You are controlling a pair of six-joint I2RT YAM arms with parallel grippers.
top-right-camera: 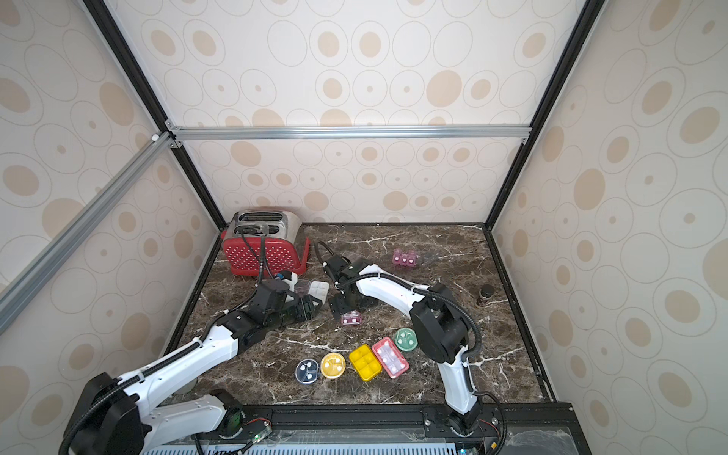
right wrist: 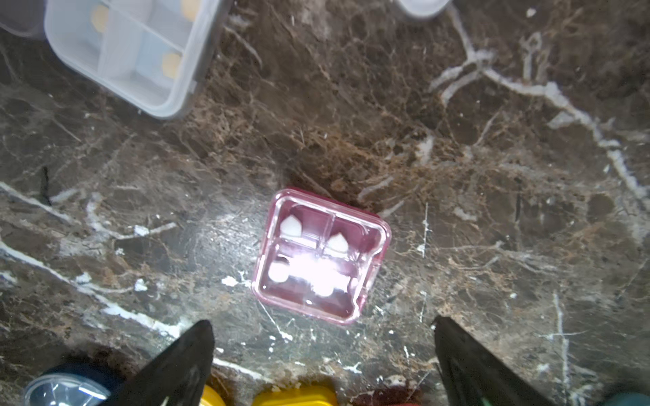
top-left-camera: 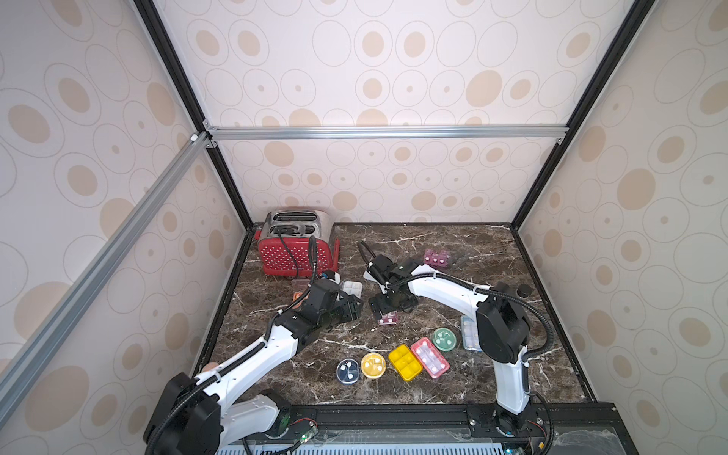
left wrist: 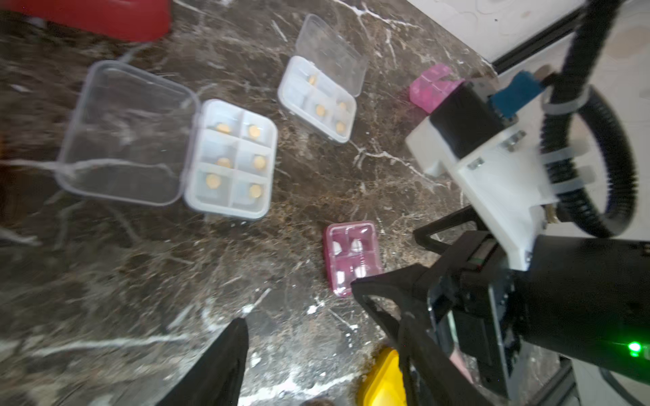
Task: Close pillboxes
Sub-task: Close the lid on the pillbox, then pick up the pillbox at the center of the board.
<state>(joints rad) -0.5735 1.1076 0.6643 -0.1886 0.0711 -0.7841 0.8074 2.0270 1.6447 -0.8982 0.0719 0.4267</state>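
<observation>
The small maroon box lies flat on the marble beneath, so my right gripper will next lower its open fingers down around the opposite sides of the small maroon pillbox (top-left-camera: pixel 389 319) (right wrist: pixel 322 255).
A small maroon pillbox (right wrist: pixel 322 255) with its clear lid down lies on the marble, also visible in a top view (top-left-camera: pixel 388 318). My right gripper (right wrist: pixel 322 328) hovers just above it, open, with nothing between the fingers. My left gripper (left wrist: pixel 316 365) is open and empty beside it, close to the right gripper (left wrist: pixel 404 302). Two white pillboxes stand with lids swung open: a near one (left wrist: pixel 232 160) and a farther one (left wrist: pixel 318 100), both holding orange pills. A pink pillbox (top-left-camera: pixel 436 258) sits near the back.
A red dotted toaster (top-left-camera: pixel 297 244) stands at the back left. Along the front lie a blue round box (top-left-camera: pixel 348 371), yellow round box (top-left-camera: pixel 372 365), yellow rectangular box (top-left-camera: pixel 405 362), red box (top-left-camera: pixel 430 357) and green round box (top-left-camera: pixel 444 338). A jar (top-right-camera: pixel 485 294) stands at the right.
</observation>
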